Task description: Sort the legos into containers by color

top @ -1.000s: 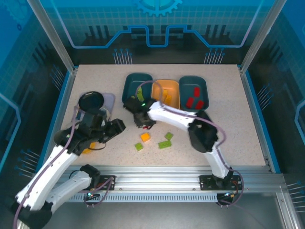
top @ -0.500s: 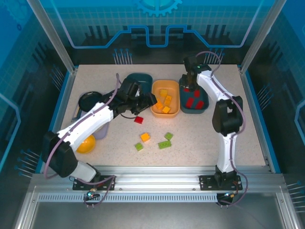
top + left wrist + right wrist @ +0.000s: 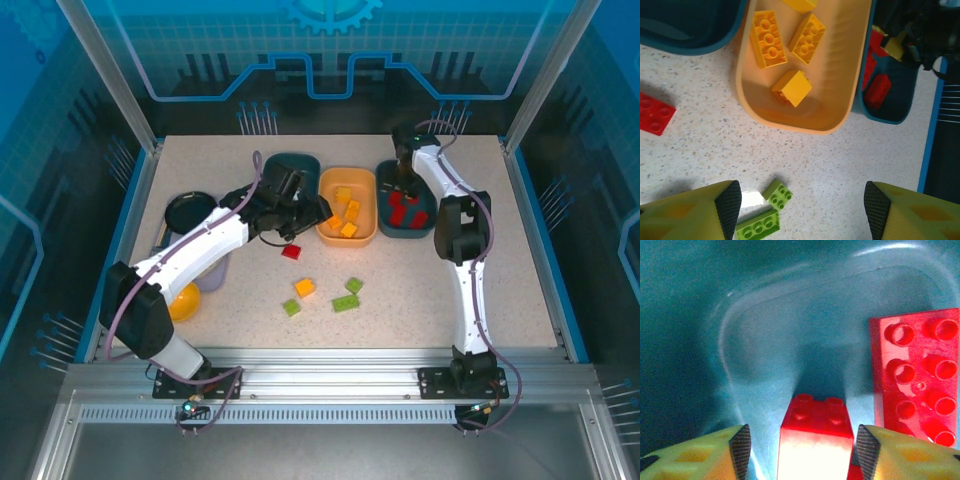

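My left gripper should move back and lower its open fingers around the green lego by the orange lego, which is clear below and back from it.
My left gripper hangs open and holds nothing, above the table just in front of the orange tray, which holds several yellow legos. Two green legos lie below the left finger. A red lego lies on the table. My right gripper is low inside the right teal tray. Its jaws are open, with a gap on each side of a small red lego resting between them, next to a long red lego.
On the table in front of the trays lie an orange lego and three green legos. The left teal tray is partly under my left arm. A black round pan and a yellow bowl sit at the left.
My right arm swung from the table's middle to the right teal tray and its jaws have opened off the red lego. My left arm reached out from the near left to the trays.
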Motion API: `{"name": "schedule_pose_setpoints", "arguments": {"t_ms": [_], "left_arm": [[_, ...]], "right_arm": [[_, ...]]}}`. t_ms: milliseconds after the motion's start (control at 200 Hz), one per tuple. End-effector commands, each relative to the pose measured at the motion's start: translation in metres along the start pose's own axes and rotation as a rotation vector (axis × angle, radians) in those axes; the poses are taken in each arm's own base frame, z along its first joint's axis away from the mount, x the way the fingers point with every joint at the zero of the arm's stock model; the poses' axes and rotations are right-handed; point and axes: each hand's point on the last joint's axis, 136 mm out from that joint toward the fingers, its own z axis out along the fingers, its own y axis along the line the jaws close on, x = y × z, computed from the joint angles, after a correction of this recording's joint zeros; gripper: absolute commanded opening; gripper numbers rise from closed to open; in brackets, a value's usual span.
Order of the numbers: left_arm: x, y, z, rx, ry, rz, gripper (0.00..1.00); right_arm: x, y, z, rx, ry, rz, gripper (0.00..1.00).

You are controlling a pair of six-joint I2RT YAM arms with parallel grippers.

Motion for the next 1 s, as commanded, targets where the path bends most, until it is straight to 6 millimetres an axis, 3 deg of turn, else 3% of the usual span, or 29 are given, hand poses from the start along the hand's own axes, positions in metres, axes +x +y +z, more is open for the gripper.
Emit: {"name": "schedule_pose_setpoints", "arguments": {"t_ms": [0, 120, 220, 295, 365, 490, 560, 675, 795, 995], "left_arm": [[0.010, 0.021, -0.017, -0.082, -0.002, 0.014, 0.69], [0.017, 0.035, -0.035, -0.124, -0.007, 0.019, 0.70], [0.027, 0.053, -0.050, -0.179, 0.004, 0.014, 0.70], [0.040, 0.068, -0.057, -0.205, 0.036, 0.014, 0.69], [0.055, 0.082, -0.060, -0.226, 0.082, 0.041, 0.69], [0.091, 0.114, -0.054, -0.276, 0.209, 0.150, 0.69], [0.113, 0.138, -0.047, -0.341, 0.287, 0.173, 0.69], [0.138, 0.155, -0.035, -0.376, 0.334, 0.106, 0.72], [0.151, 0.157, -0.018, -0.374, 0.327, -0.048, 0.75], [0.155, 0.150, 0.012, -0.394, 0.337, -0.130, 0.75]], "right_arm": [[-0.013, 0.020, -0.077, -0.112, -0.106, -0.034, 0.63], [-0.009, 0.038, -0.139, -0.172, -0.227, -0.118, 0.64], [0.015, 0.053, -0.185, -0.232, -0.331, -0.209, 0.63], [0.049, 0.066, -0.210, -0.306, -0.392, -0.305, 0.64], [0.093, 0.079, -0.225, -0.381, -0.426, -0.411, 0.63], [0.195, 0.090, -0.219, -0.498, -0.356, -0.569, 0.64], [0.254, 0.086, -0.198, -0.537, -0.263, -0.612, 0.64], [0.327, 0.076, -0.179, -0.608, -0.168, -0.659, 0.70], [0.360, 0.062, -0.168, -0.628, -0.114, -0.646, 0.72], [0.369, 0.046, -0.164, -0.586, -0.097, -0.652, 0.72]]}}
